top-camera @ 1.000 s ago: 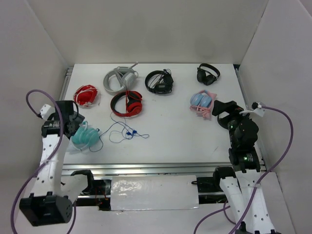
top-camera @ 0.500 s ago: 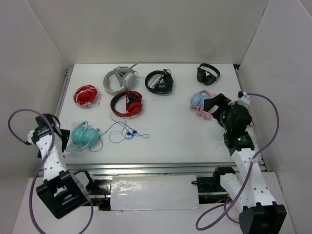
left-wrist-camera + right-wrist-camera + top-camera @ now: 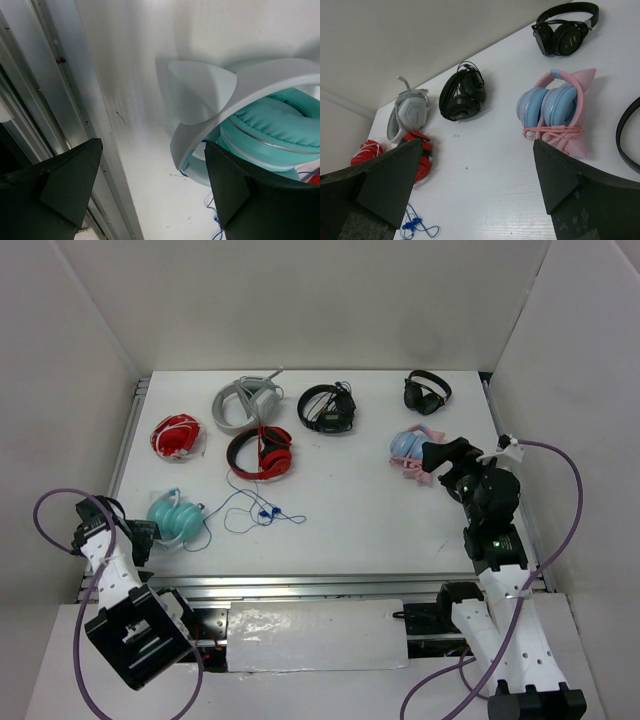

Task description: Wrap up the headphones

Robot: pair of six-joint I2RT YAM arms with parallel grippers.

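My left gripper lowers toward the teal cups next, straddling the white band's curve (image 3: 172,544) (image 3: 191,137), which sits nearer the finger by the cups.
The teal headphones (image 3: 171,518) lie at the table's near left, cups together, white pointed band toward the left. Their thin blue cable (image 3: 262,511) trails loosely to the right in loops. In the left wrist view the white band (image 3: 235,90) and a teal cup (image 3: 280,122) fill the upper right. My left gripper (image 3: 143,533) is open and empty, just left of the headphones at the table's edge; in its own view (image 3: 150,200) the jaws stand wide apart. My right gripper (image 3: 438,455) is open and empty (image 3: 475,200), beside the pale blue-and-pink headphones.
Pale blue-and-pink headphones (image 3: 414,453) lie at right. Red-and-black headphones (image 3: 262,452), red ones (image 3: 177,436), grey-white ones (image 3: 244,403) and two black pairs (image 3: 328,407) (image 3: 427,392) lie across the back. A metal rail (image 3: 60,100) runs along the table's left edge.
My left gripper has come down beside the teal headphones at the near left edge. The right arm shifted slightly.
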